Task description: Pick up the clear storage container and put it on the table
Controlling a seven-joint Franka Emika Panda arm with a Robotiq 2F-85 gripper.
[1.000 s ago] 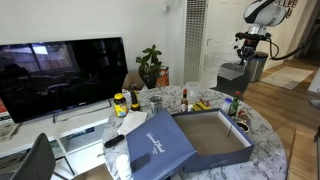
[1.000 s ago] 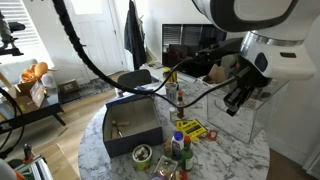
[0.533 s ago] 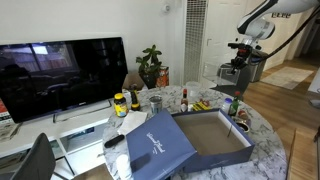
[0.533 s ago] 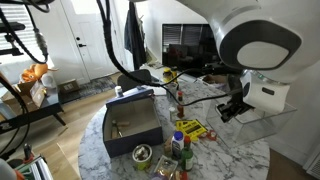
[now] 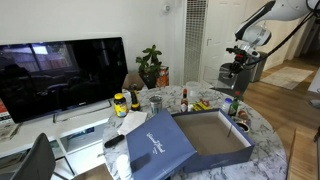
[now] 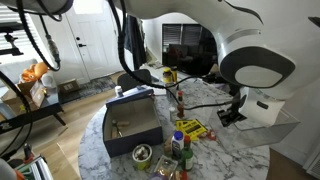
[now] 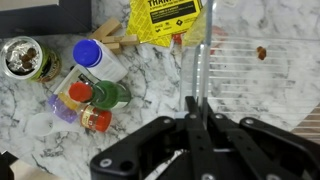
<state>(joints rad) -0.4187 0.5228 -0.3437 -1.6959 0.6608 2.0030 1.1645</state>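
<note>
I need to lower the clear storage container (image 5: 232,76) next and let go of its upright side, because the bare marble beside the bottles is below my gripper.
My gripper (image 7: 197,100) is shut on the thin upright wall of the clear storage container (image 7: 204,45). In both exterior views the gripper (image 5: 241,60) (image 6: 231,115) holds the container (image 5: 232,76) (image 6: 268,112) at the table's edge, over the marble top (image 5: 266,142) (image 6: 218,156). Through the clear plastic I see the marble top (image 7: 160,70) below. I cannot tell whether the container's bottom touches the table.
A navy blue box (image 5: 215,140) (image 6: 135,125) and its flat lid (image 5: 155,145) take up the table's middle. Jars and bottles (image 7: 90,95), a tin (image 7: 25,55) and a yellow packet (image 7: 165,15) lie next to the container. A TV (image 5: 60,75) and a plant (image 5: 150,65) stand behind.
The gripper has come down a little with the container in it. The arm has swung a little further in over the table.
</note>
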